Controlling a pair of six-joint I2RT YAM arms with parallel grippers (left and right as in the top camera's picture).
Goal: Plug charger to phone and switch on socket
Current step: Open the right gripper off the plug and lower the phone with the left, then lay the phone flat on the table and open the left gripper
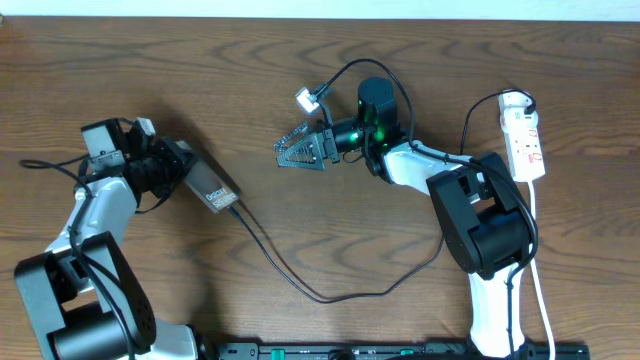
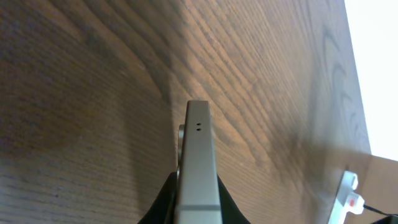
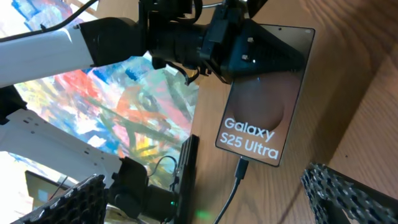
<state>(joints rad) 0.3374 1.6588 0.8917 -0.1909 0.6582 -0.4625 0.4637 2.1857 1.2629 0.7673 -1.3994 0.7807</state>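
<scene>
The connector is already in the phone's lower end, so the left gripper needs to go down slightly back toward the bare tabletop beneath the phone and let go of it.
The phone (image 1: pixel 213 190) lies tilted at the left of the table, and my left gripper (image 1: pixel 178 170) is shut on its far end. In the left wrist view I see its grey edge (image 2: pixel 199 155) between my black fingers (image 2: pixel 198 211). In the right wrist view its brown face reads "Galaxy S25 Ultra" (image 3: pixel 261 118). The charger (image 1: pixel 322 299) is a thin black cable, and its connector (image 3: pixel 240 168) sits in the phone's lower end. The socket (image 1: pixel 524 135), a white power strip, lies at the far right. My right gripper (image 1: pixel 297 152) is open and empty above the table's middle (image 3: pixel 211 205).
A small white wrist camera sits at the end of a black robot cable behind my right gripper. The white cord (image 1: pixel 540 270) runs from the socket down the right side. The socket's end shows in the left wrist view (image 2: pixel 348 193).
</scene>
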